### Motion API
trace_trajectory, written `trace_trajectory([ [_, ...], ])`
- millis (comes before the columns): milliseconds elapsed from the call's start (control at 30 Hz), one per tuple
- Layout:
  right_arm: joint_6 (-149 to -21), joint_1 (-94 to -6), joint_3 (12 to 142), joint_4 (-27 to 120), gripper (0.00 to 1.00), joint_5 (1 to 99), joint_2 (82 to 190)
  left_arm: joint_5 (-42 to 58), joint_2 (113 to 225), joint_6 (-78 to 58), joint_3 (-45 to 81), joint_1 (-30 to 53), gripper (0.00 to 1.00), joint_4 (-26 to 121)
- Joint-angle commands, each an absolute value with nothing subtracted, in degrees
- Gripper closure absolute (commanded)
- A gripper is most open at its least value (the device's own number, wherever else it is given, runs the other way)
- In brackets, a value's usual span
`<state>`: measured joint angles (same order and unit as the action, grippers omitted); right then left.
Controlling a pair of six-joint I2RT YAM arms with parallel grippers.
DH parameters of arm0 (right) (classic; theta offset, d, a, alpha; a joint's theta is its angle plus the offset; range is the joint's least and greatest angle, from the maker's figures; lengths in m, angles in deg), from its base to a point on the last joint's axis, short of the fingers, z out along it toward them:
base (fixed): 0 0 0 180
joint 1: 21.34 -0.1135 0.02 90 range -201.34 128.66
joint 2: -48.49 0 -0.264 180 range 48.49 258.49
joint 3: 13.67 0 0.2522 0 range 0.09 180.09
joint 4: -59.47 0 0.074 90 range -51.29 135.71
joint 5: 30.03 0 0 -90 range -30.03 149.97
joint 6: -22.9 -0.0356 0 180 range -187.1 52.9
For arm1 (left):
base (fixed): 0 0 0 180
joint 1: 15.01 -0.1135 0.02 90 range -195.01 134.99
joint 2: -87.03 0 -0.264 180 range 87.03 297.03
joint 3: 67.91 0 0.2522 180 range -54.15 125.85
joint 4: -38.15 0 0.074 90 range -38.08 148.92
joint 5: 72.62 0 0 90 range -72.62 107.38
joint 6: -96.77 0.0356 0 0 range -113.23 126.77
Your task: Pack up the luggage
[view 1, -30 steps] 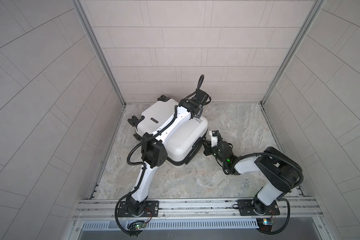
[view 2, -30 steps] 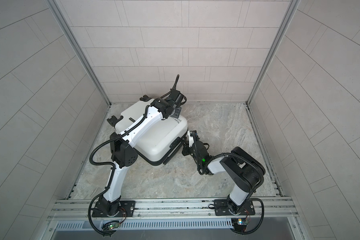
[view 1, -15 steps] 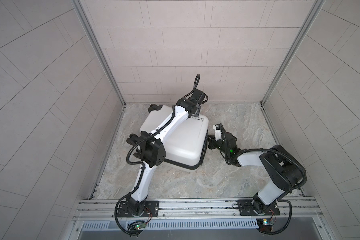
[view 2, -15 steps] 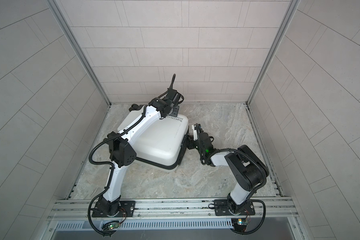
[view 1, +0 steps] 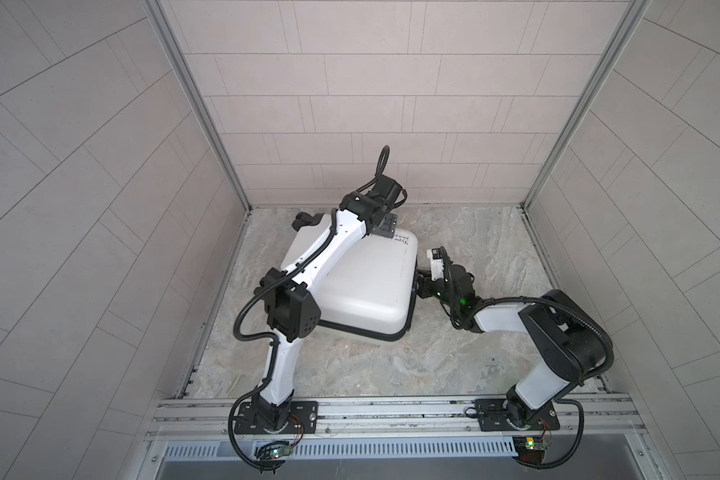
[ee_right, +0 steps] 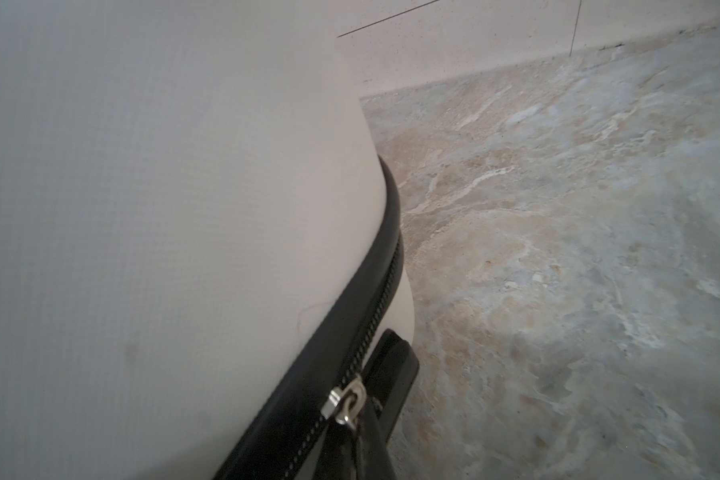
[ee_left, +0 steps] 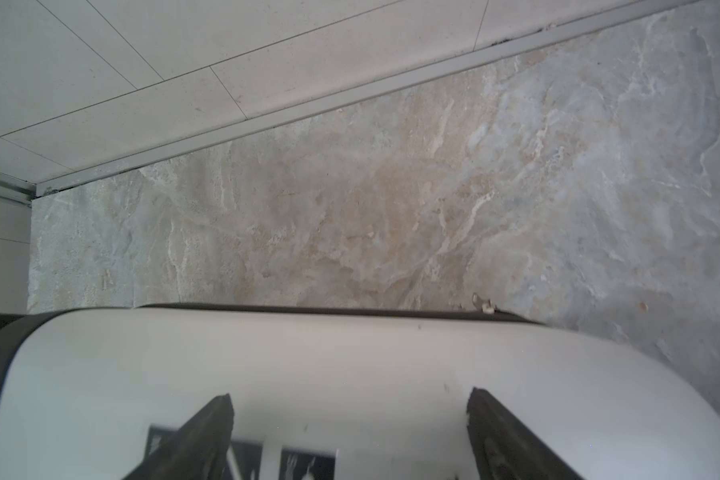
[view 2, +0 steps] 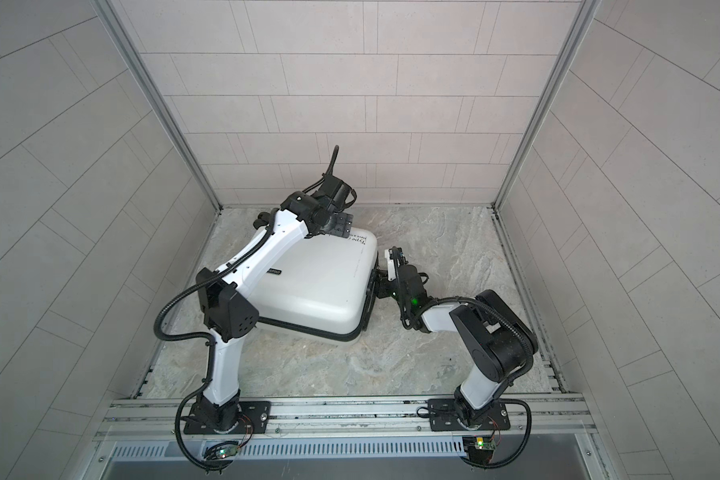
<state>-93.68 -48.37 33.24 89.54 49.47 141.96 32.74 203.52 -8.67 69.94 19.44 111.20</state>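
Note:
My right gripper holds the zipper's pull at the suitcase's right side, so it should next move only a little, toward the near edge of the stone floor, and let go of it.
The luggage (view 1: 358, 286) (view 2: 312, 286), a white hard-shell suitcase, lies flat and closed on the stone floor in both top views. My left gripper (view 1: 385, 226) (view 2: 339, 226) hangs over its far corner by the black text. In the left wrist view the left gripper (ee_left: 350, 399) is open, its dark fingers (ee_left: 208, 432) wide apart above the white shell and black square icons. My right gripper (view 1: 420, 282) (view 2: 378, 282) sits low against the suitcase's right side. In the right wrist view it is shut on the pull hanging from the silver zipper slider (ee_right: 346, 401) on the black zipper band (ee_right: 375, 266).
Tiled walls (view 1: 350, 104) enclose the floor on three sides; the suitcase's far edge is close to the back wall. A black wheel (view 1: 304, 218) sticks out at its far left corner. Bare floor (view 1: 474, 241) lies to the right and in front (view 1: 371, 365).
The suitcase has turned on the floor and now lies squarer to the walls. My left gripper's jaws have spread wider. The right gripper has stayed shut at the zipper, following the suitcase's side.

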Motion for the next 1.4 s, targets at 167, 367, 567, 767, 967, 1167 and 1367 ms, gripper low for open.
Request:
trace_trajectory([
  [167, -91.2, -53.5, 30.6, 88.4, 1.0, 54.3, 136.3, 33.5, 217.0, -3.1, 92.2, 20.1, 0.06, 127.8],
  [367, -91.1, -57.3, 29.8, 88.5, 1.0, 56.8, 135.2, 32.7, 225.6, -2.7, 99.4, 22.7, 0.05, 131.8],
  [567, -91.4, -60.0, 29.5, 88.8, 1.0, 58.3, 134.6, 32.1, 225.3, -2.8, 97.1, 24.6, 0.04, 129.5],
  [767, -93.0, -61.5, 28.6, 90.1, 1.0, 60.9, 134.7, 32.5, 224.4, -1.6, 93.1, 27.1, 0.2, 136.8],
  [967, -97.2, -58.2, 27.3, 94.4, 1.0, 64.0, 137.1, 31.9, 220.0, -4.4, 83.2, 28.0, 0.5, 138.1],
  [1167, -102.1, -52.7, 29.0, 100.1, 1.0, 61.6, 141.2, 30.8, 218.8, -4.7, 78.5, 28.1, 0.67, 137.4],
  [1367, -103.2, -48.4, 35.2, 98.5, 1.0, 58.1, 145.3, 30.7, 216.9, -5.0, 74.8, 28.1, 0.71, 135.1],
])
